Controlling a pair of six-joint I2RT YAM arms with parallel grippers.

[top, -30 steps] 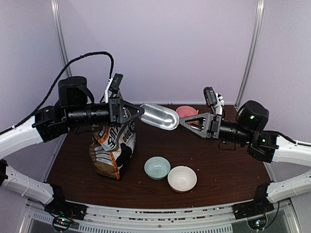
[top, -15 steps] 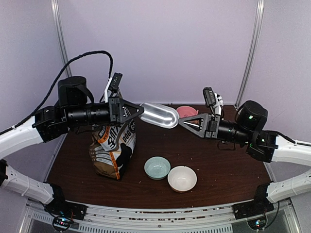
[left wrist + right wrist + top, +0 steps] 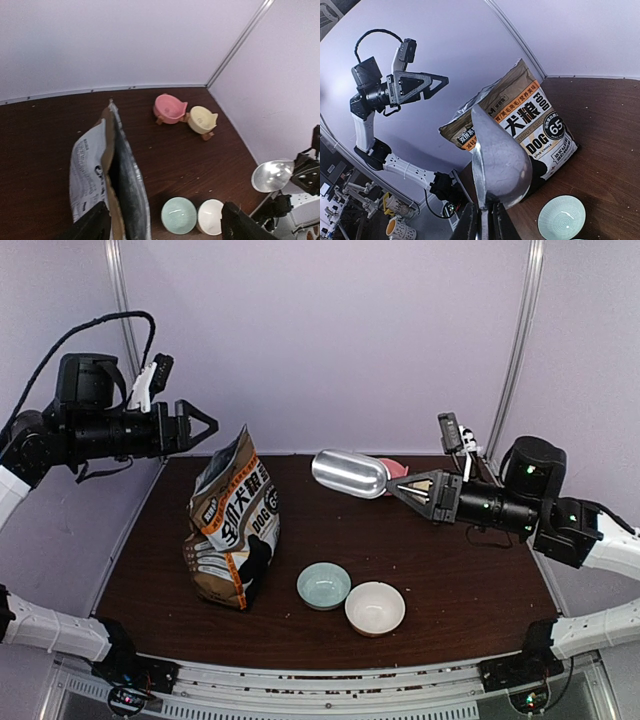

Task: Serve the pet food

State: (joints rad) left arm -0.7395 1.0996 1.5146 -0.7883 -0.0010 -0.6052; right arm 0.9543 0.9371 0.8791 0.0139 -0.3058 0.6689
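Observation:
My left gripper tips its open fingers downward next, lowers them astride the bag's upper brown edge [image 3: 204, 472] [image 3: 114, 202] and closes, as that edge stands free below it.
A shiny metal scoop [image 3: 350, 473] hangs in the air over the back of the table, with my right gripper [image 3: 395, 487] shut on its handle end. In the right wrist view the scoop [image 3: 502, 160] stands on edge above the pinched jaws of that gripper [image 3: 485, 222]. My left gripper [image 3: 205, 425] is open and empty, high at the far left, above and left of the brown dog-food bag [image 3: 232, 520]. The bag [image 3: 107, 170] stands upright with its mouth open, and the inside is dark. The pet food is hidden.
A teal bowl [image 3: 324, 585] and a white bowl [image 3: 375, 607] sit side by side near the front, right of the bag. A pink cat-shaped bowl [image 3: 169, 108] and a yellow one [image 3: 202, 120] stand at the back right. Walls enclose the table on three sides.
My left gripper opened, let go of the scoop and drew back up and to the left. The right gripper shut on the scoop's other end and now holds it alone.

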